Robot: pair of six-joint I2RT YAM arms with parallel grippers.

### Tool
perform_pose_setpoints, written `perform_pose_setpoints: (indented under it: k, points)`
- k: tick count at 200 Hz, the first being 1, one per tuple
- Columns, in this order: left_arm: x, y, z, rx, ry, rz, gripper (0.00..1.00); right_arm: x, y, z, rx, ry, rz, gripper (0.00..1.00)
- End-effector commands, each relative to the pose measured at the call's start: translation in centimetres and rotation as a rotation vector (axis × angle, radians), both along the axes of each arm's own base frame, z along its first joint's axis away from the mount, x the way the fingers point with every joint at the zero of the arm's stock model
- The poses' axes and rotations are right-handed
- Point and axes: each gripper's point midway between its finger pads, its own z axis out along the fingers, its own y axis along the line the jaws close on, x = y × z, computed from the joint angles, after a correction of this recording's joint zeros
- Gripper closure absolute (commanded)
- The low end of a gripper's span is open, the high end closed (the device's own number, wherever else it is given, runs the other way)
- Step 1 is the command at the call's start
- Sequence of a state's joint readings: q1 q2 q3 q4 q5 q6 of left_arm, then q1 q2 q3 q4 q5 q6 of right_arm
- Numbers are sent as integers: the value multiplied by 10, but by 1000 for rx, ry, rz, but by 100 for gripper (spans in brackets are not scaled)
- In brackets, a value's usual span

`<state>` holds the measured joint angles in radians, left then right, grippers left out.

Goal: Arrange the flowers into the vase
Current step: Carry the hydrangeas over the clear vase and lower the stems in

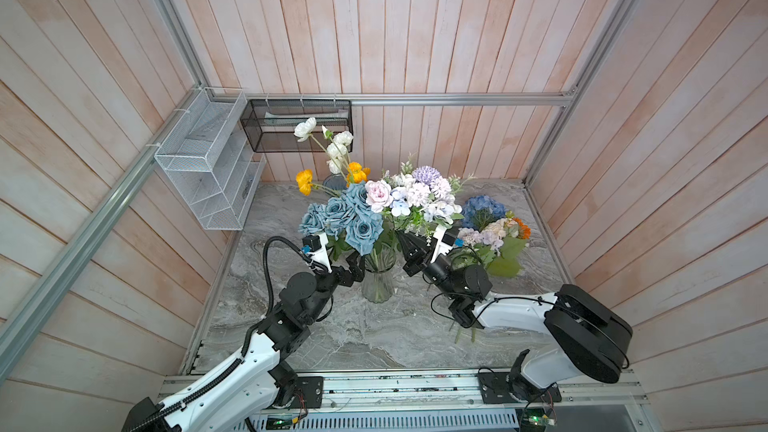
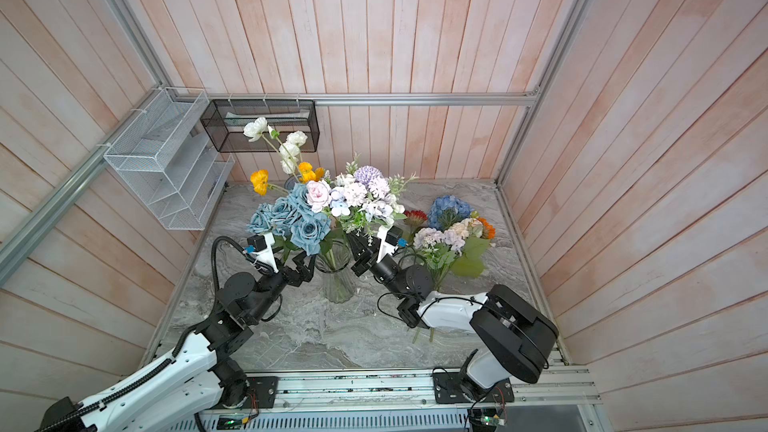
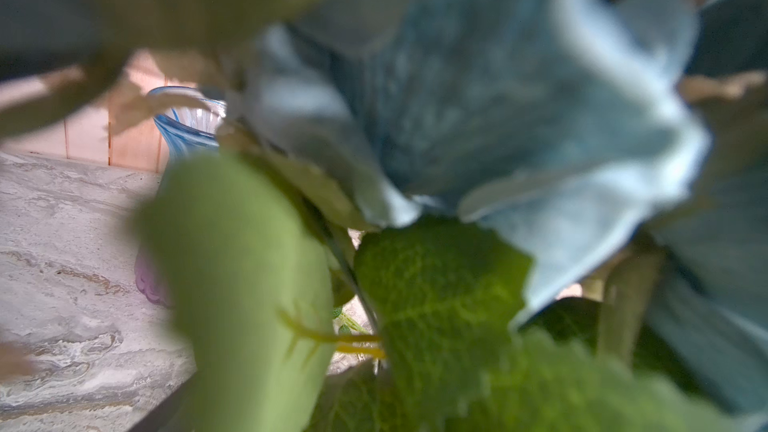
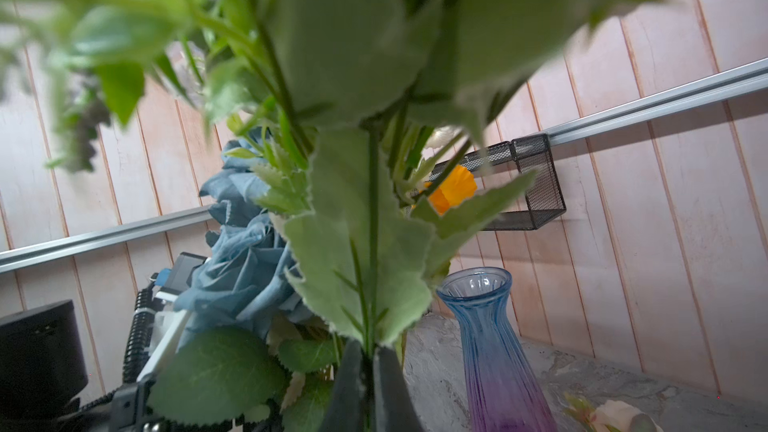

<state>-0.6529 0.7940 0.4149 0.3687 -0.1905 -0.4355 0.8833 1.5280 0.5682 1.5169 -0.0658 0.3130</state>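
Note:
Next, my right gripper lowers beside the vase's rim (image 1: 385, 250) just below and releases the stem, since the spray (image 1: 419, 197) stands higher than the roses.
A clear glass vase (image 1: 378, 284) (image 2: 335, 284) stands mid-table holding dusty-blue roses (image 1: 353, 218) (image 4: 245, 268). Orange and white poppies (image 1: 332, 155) lean back from the same bunch. My right gripper (image 1: 405, 245) (image 2: 356, 245) (image 4: 365, 353) is shut on the green stem of a lilac-white mixed spray (image 1: 419, 197) (image 2: 361, 195), just right of the vase's rim. The stem's lower end is hidden. My left gripper (image 1: 353, 265) (image 2: 304, 264) stands open at the vase's left, under the roses. Leaves (image 3: 436, 305) hide it in the left wrist view.
More flowers lie at the right: blue hydrangea (image 1: 484, 207), peach roses (image 1: 496, 228), orange sunflower (image 1: 523, 228), red sunflower (image 2: 415, 217). An empty blue-purple vase (image 4: 494, 351) (image 3: 187, 126) stands at the back. White (image 1: 208, 160) and black (image 1: 297, 124) mesh baskets hang on the walls.

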Motion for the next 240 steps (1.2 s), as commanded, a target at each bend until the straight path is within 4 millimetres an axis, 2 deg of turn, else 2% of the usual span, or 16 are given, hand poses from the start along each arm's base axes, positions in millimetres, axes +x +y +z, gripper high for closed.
perform_pose_setpoints:
  k: [1, 82, 101, 126, 145, 191, 211, 240]
  points:
    - [1, 2, 3, -19, -13, 5, 0, -11, 2, 12, 23, -93, 13, 100]
    - [1, 4, 4, -21, -20, 13, 0, -13, 8, -37, -154, 27, 13, 100]
    - [1, 3, 4, -23, -20, 8, 0, -14, 7, -42, -187, 39, 7, 86]
    - [1, 3, 5, -26, -22, 7, 0, -17, 4, -37, -197, 21, 3, 70]
    - [0, 3, 5, -28, -21, 6, 0, -20, 3, -34, -211, 11, 11, 61]
    - [0, 3, 5, -33, -21, 5, 0, -24, -7, -24, -197, 14, -4, 55]
    - [0, 3, 5, -35, -21, 5, 0, -17, -15, -18, -174, 19, -50, 50]
    - [0, 2, 5, -36, -20, 3, 0, -8, -17, -11, -153, 8, -73, 50]
